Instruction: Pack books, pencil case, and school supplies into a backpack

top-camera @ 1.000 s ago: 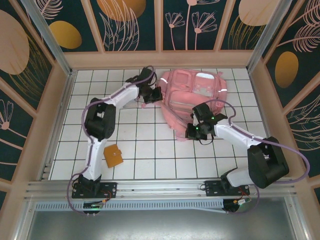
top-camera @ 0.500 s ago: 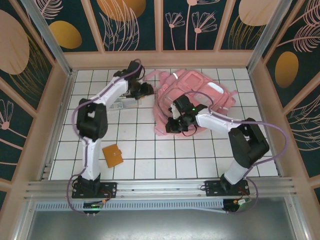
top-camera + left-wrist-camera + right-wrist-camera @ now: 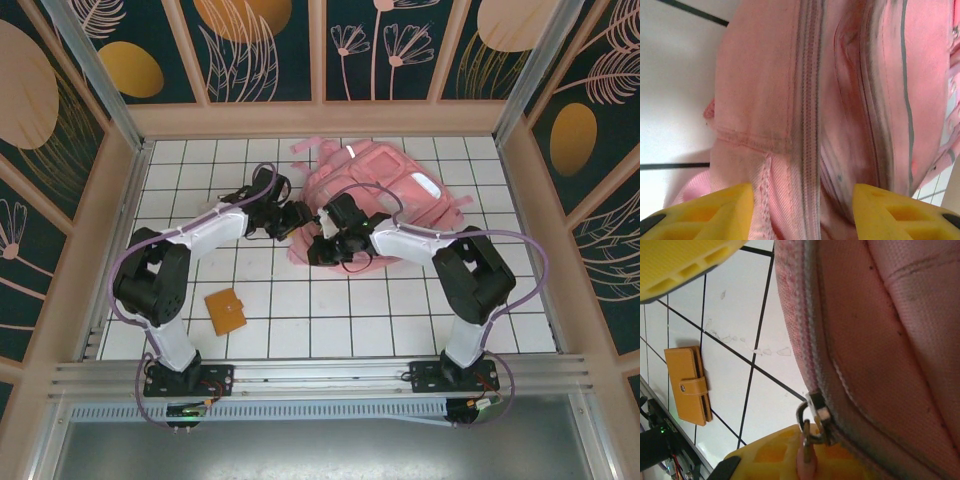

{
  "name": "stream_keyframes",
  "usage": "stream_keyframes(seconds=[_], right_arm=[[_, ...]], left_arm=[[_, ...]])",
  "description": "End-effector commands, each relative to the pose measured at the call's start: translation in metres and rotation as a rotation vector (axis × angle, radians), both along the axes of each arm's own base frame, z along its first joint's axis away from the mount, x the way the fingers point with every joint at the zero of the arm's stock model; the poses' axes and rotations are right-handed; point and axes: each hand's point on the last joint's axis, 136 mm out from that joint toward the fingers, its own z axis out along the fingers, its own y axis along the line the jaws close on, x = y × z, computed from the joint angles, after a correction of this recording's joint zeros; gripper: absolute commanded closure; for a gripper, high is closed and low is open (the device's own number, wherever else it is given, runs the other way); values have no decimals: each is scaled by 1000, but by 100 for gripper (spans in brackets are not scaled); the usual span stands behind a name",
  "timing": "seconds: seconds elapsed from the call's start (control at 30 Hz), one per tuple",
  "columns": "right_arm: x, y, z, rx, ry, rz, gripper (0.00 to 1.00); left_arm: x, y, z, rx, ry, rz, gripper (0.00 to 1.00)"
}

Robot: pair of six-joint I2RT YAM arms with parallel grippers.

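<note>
I will pull the pull with my right gripper along the backpack's near edge, away from my left gripper, and then I will let go of it.
The pink backpack lies on the tiled table at the back centre, its left end pulled toward the arms. My left gripper stands open at that end, and its yellow fingers straddle a closed zipper seam in the pink fabric. My right gripper is shut on the metal zipper pull at the backpack's lower left edge. Of the books, an orange-brown notebook lies flat near the left arm, and it appears again in the right wrist view. The pencil case and school supplies are out of view.
Wooden walls with dark floral panels enclose the white tiled table on three sides. A metal rail carrying both arm bases runs along the near edge. Pink straps trail from the backpack's far left side.
The backpack has been dragged and turned to the left. My right gripper moved left with it, still shut. My left gripper opened and came toward the near side, over the bag's left end.
</note>
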Motion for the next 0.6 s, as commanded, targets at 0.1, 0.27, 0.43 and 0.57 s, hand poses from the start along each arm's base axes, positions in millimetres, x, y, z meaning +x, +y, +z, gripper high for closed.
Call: stream_keyframes(seconds=[0.1,0.27,0.43,0.57], right_arm=[[-1,21,13,83,-5,-10,100],[-23,-9,1,-2,102,-110,100],[-51,-62,-21,-163,191,-195,100],[-65,-107,-34,-252,215,-254,100]], left_arm=[[-7,23,-36,77,18,153,57],[10,45,-34,179,-42,192,94],[30,59,-22,227,-85,190,100],[44,73,-12,228,-113,199,100]])
